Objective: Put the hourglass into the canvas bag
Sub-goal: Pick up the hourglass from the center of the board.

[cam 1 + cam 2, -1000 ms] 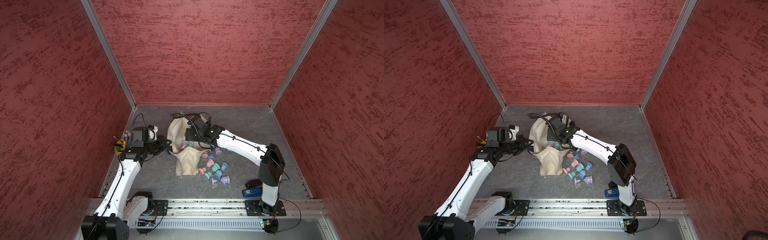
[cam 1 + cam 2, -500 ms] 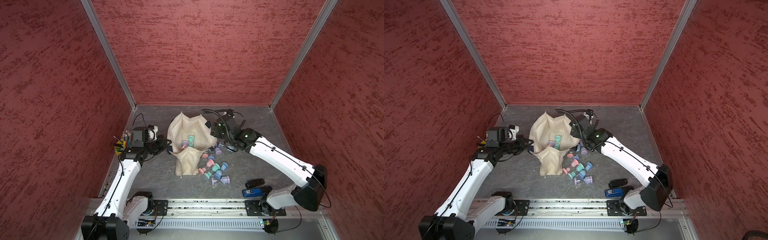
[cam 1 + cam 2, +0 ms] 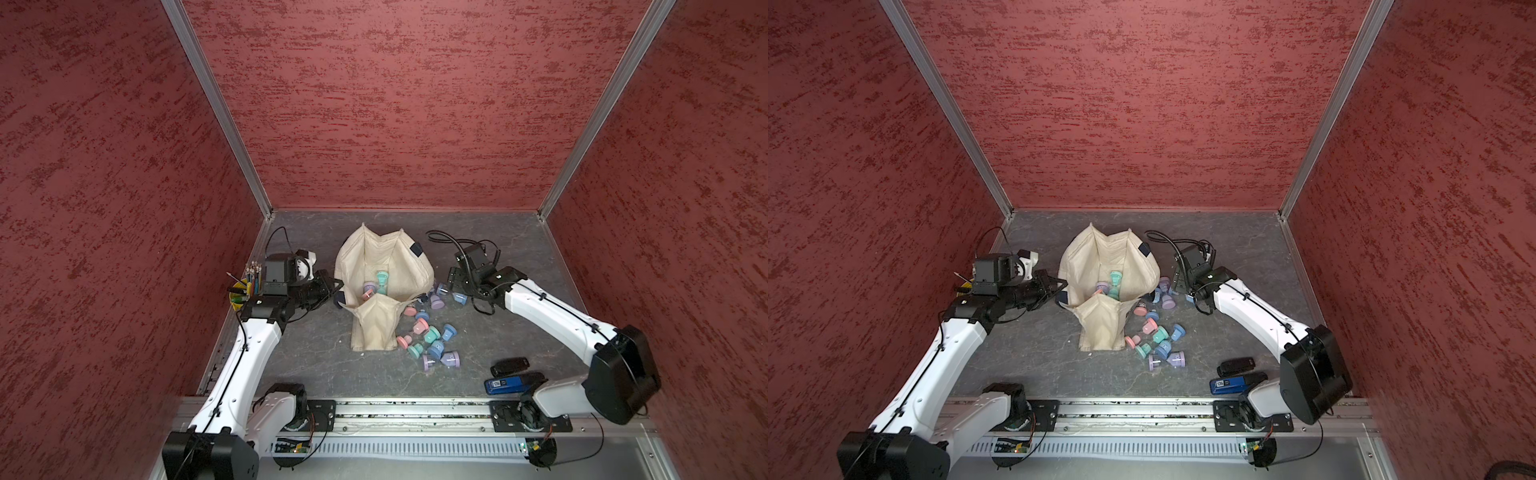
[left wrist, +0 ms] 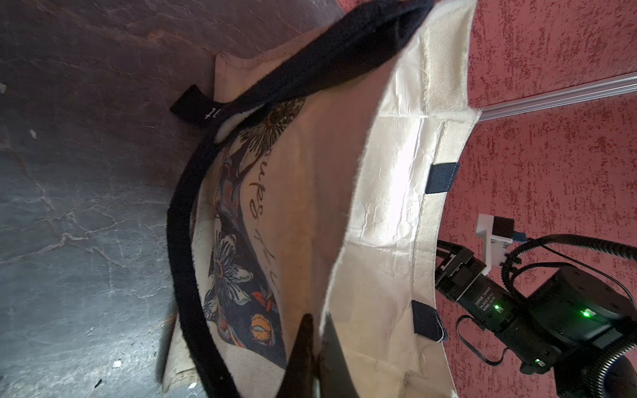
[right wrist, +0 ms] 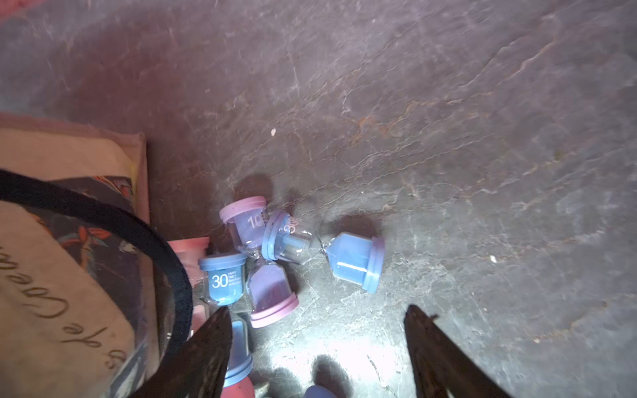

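My right gripper lowers astride the blue hourglass's filled bulb (image 3: pixel 459 298) (image 5: pixel 350 257) and closes next, since that bulb points away from the purple hourglass onto bare floor.
The cream canvas bag (image 3: pixel 415 270) (image 3: pixel 1077 266) lies open on the grey floor, with a teal hourglass (image 3: pixel 381 279) (image 3: pixel 1114 279) and a purple-and-pink one (image 3: pixel 368 291) inside. My left gripper (image 4: pixel 317 315) (image 3: pixel 334 286) is shut on the bag's rim (image 4: pixel 379 206) and holds the mouth up. My right gripper (image 5: pixel 315 312) (image 3: pixel 451 286) hangs open just right of the bag, with only floor between its fingers. Close in front of it lie a blue hourglass (image 5: pixel 322 251), a purple one (image 5: pixel 258 262) and a second blue one (image 5: pixel 224 279).
Several more hourglasses (image 3: pixel 432 345) are scattered on the floor by the bag's right side. A yellow pencil cup (image 3: pixel 243 291) stands behind the left arm. A black device (image 3: pixel 509 365) and a blue one (image 3: pixel 507 384) lie near the right arm's base. Red walls enclose three sides.
The right arm has pulled back from over the bag's mouth to the right and come down by the loose hourglasses, its jaws wider. The teal hourglass now shows inside the bag. The left arm has stayed put.
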Robot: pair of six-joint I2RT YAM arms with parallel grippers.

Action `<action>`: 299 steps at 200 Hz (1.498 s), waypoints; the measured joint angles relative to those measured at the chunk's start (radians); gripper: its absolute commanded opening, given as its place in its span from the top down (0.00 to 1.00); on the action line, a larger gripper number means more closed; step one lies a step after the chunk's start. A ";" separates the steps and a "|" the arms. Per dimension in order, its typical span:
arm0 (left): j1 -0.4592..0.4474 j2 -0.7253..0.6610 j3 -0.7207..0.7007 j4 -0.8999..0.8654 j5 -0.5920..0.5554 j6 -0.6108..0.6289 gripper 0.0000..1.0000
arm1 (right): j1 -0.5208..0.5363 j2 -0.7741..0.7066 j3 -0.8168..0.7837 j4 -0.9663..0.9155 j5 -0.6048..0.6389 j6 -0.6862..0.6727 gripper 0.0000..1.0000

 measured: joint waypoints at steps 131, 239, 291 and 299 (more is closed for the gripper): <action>0.000 0.000 -0.003 0.014 0.008 0.000 1.00 | -0.001 0.236 0.016 0.071 -0.013 -0.117 0.21; 0.000 0.000 -0.012 0.022 0.008 0.000 1.00 | -0.069 0.353 0.050 0.085 0.025 -0.125 0.32; 0.000 0.000 -0.016 0.024 0.008 0.000 1.00 | -0.107 0.338 -0.016 0.114 0.008 -0.083 0.48; 0.000 0.000 -0.018 0.024 0.008 0.000 1.00 | -0.108 0.328 -0.029 0.114 0.005 -0.074 0.51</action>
